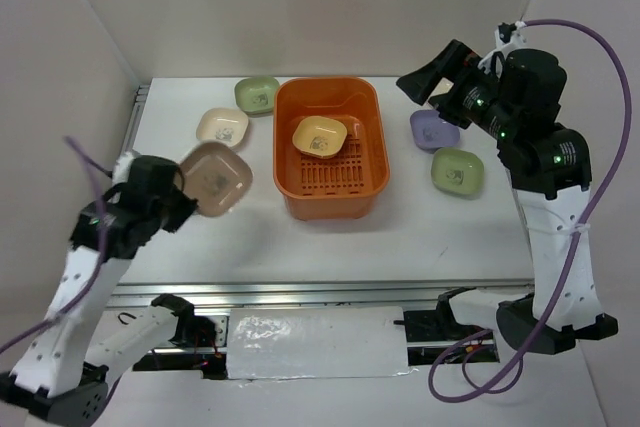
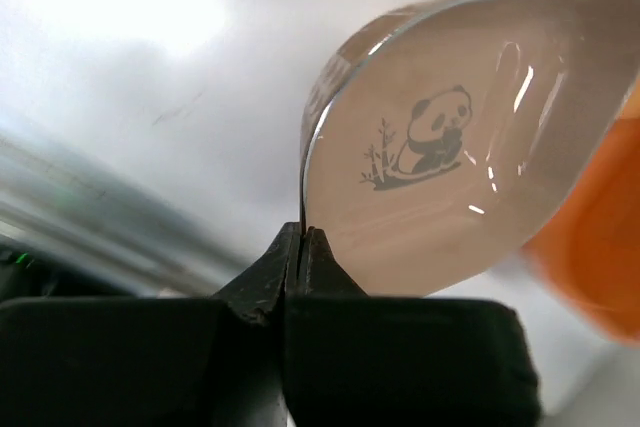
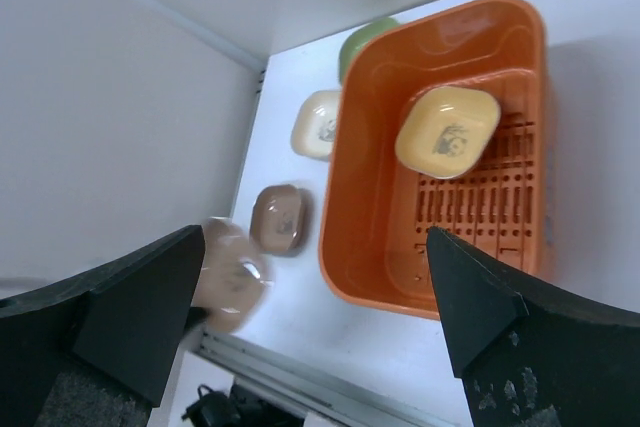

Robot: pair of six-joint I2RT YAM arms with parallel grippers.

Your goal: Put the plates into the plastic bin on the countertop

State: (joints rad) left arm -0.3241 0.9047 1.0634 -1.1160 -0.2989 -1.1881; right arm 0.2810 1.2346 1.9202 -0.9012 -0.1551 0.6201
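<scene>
My left gripper moves outward and across over the bin next, then down above the yellow plate (image 1: 320,137), as the brown plate still hangs outside.
My left gripper (image 1: 186,197) is shut on the rim of a brown plate (image 1: 216,179) with a panda print and holds it tilted above the countertop (image 1: 260,237), left of the orange plastic bin (image 1: 330,209). The left wrist view shows the jaws (image 2: 303,237) pinching that plate (image 2: 450,147). A yellow plate (image 1: 319,136) lies inside the bin. My right gripper (image 1: 415,82) is open and empty, raised to the right of the bin; it also shows in the right wrist view (image 3: 315,297).
A green plate (image 1: 257,94) and a cream plate (image 1: 222,127) lie left of the bin. A purple plate (image 1: 434,129) and a green plate (image 1: 457,169) lie to its right. Another brown plate (image 3: 280,219) lies on the table. A metal rail (image 1: 320,292) runs along the front.
</scene>
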